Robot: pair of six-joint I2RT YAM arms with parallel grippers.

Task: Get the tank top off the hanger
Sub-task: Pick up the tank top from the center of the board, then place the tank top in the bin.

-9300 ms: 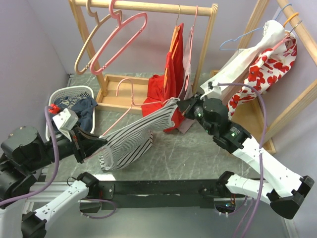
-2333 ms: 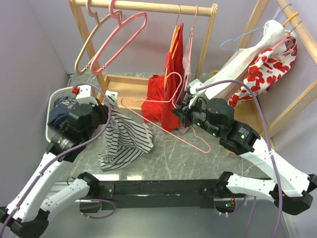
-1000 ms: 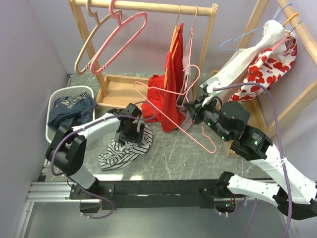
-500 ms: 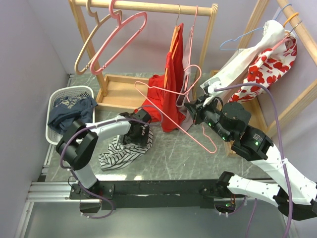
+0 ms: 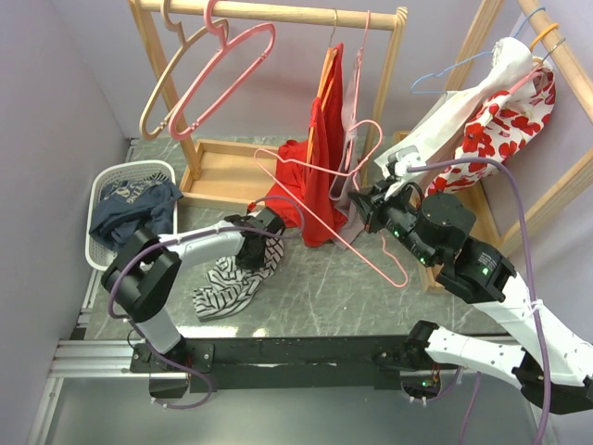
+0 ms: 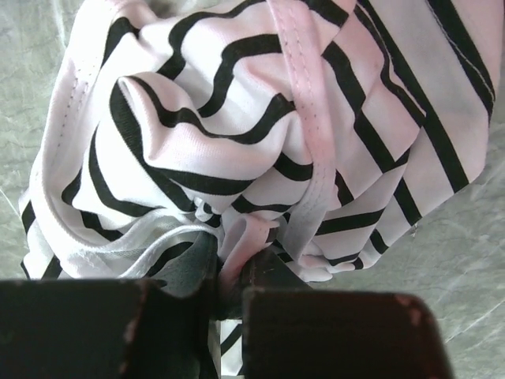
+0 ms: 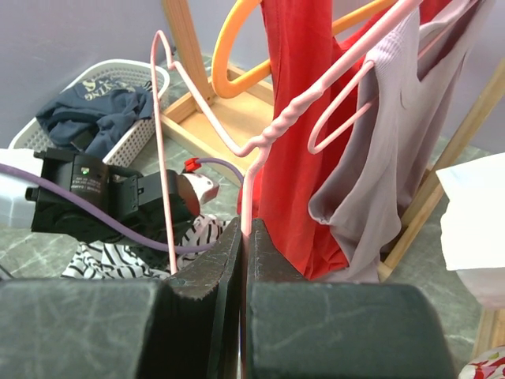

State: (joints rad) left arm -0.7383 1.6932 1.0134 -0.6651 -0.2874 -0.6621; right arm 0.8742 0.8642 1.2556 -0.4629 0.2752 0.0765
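I will lift my left gripper over the white basket and lower it to release the fold of the tank top, because the basket is to the gripper's left in the top view.
The black-and-white striped tank top (image 5: 230,284) lies bunched on the grey table, off the hanger. My left gripper (image 5: 260,250) is down on its right end and shut on a fold of it. In the left wrist view the striped tank top (image 6: 237,118) fills the frame, with fabric pinched in the left gripper (image 6: 233,270). My right gripper (image 5: 363,209) is shut on the wire of the bare pink hanger (image 5: 320,190) and holds it in the air right of the tank top. In the right wrist view the right gripper (image 7: 245,230) clamps the hanger (image 7: 161,158).
A white basket (image 5: 139,167) with dark blue clothes sits at the left. A wooden rack (image 5: 278,13) behind carries empty hangers and a red garment (image 5: 322,171). A second rack at the right holds a floral garment (image 5: 500,125).
My left gripper has shut on the tank top and drawn its left end a little to the right. The right gripper still holds the hanger, shifted slightly.
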